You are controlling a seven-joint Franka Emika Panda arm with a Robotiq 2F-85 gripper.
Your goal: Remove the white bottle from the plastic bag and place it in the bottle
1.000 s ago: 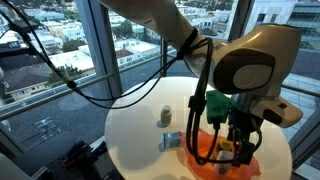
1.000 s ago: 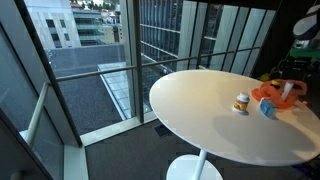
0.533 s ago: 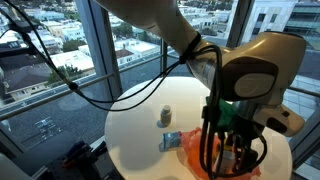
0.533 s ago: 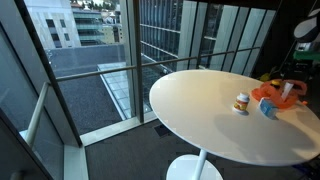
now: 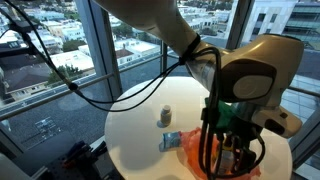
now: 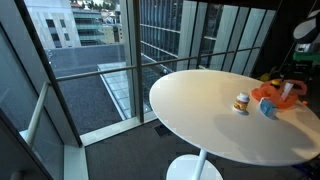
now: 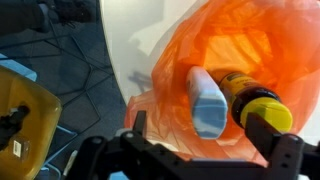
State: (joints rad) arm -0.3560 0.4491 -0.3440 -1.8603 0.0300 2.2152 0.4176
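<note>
The white bottle's pale blue end [image 6: 288, 86] [image 7: 209, 117] is below my gripper, between its open fingers, so my gripper will go down around that end and close on it.
An orange plastic bag [image 7: 240, 40] lies on the round white table [image 5: 135, 125]; it also shows in both exterior views [image 5: 193, 152] [image 6: 272, 95]. In the wrist view a white bottle with a pale blue end [image 7: 205, 105] lies inside the bag, next to a dark bottle with a yellow cap [image 7: 257, 103]. My gripper [image 7: 200, 132] is open, its fingers on either side of the white bottle's end, just above the bag. In an exterior view the gripper [image 5: 232, 150] hangs over the bag, which it partly hides.
A small jar with a light lid [image 5: 167, 116] [image 6: 241, 102] stands near the table's middle. A pale blue container [image 5: 171, 141] [image 6: 267, 108] lies beside the bag. Black cables [image 5: 100, 95] hang from the arm. Glass walls surround the table.
Over the last second the arm came down closer over the bag. In the last half second nothing visibly moved.
</note>
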